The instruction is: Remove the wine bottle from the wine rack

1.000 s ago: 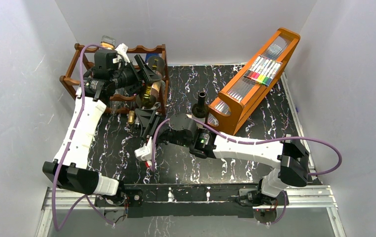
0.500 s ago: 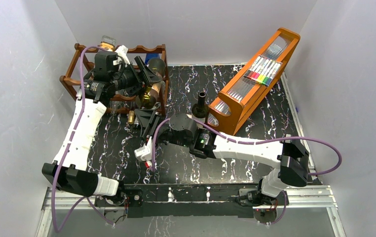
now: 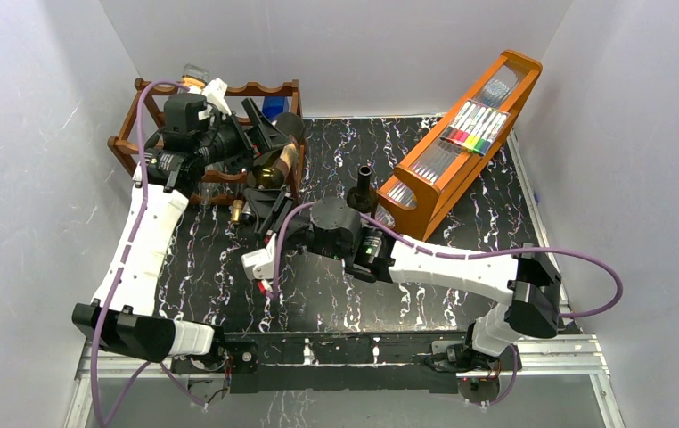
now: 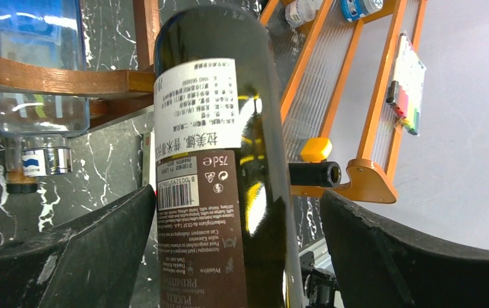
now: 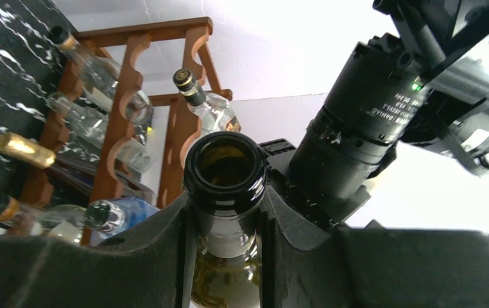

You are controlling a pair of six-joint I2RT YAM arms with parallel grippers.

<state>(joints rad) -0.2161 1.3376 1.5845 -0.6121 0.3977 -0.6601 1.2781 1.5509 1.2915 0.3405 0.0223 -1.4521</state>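
Observation:
The bottle in the robot's right gripper is tilted, so the robot should next carry it from the rack point(image 3: 251, 89), turn it upright, and lower it beside the other dark wine bottle to release it.
The wine bottle point(image 3: 274, 168) is dark glass with a white and brown label point(image 4: 197, 128), and its open mouth point(image 5: 224, 168) shows in the right wrist view. It lies tilted at the right front end of the dark reddish-brown wine rack point(image 3: 251, 89), whose rails point(image 4: 56, 80) point(image 5: 126, 83) are scalloped. My left gripper point(image 3: 269, 143) point(image 4: 237, 196) straddles the bottle's body, open, with a gap at each finger. My right gripper point(image 3: 260, 209) point(image 5: 227, 205) is shut on the bottle's neck just under the lip.
Several other bottles lie in the rack, among them a clear one point(image 4: 36, 64) and a foil-capped one point(image 5: 24, 149). Another dark wine bottle point(image 3: 364, 187) stands upright mid-table. An orange slanted stand with coloured markers point(image 3: 461, 147) leans at the back right. White walls close in both sides.
My left gripper's jaws have opened wide off the bottle's body. My right gripper, still clamped on the neck, has shifted slightly toward the rack.

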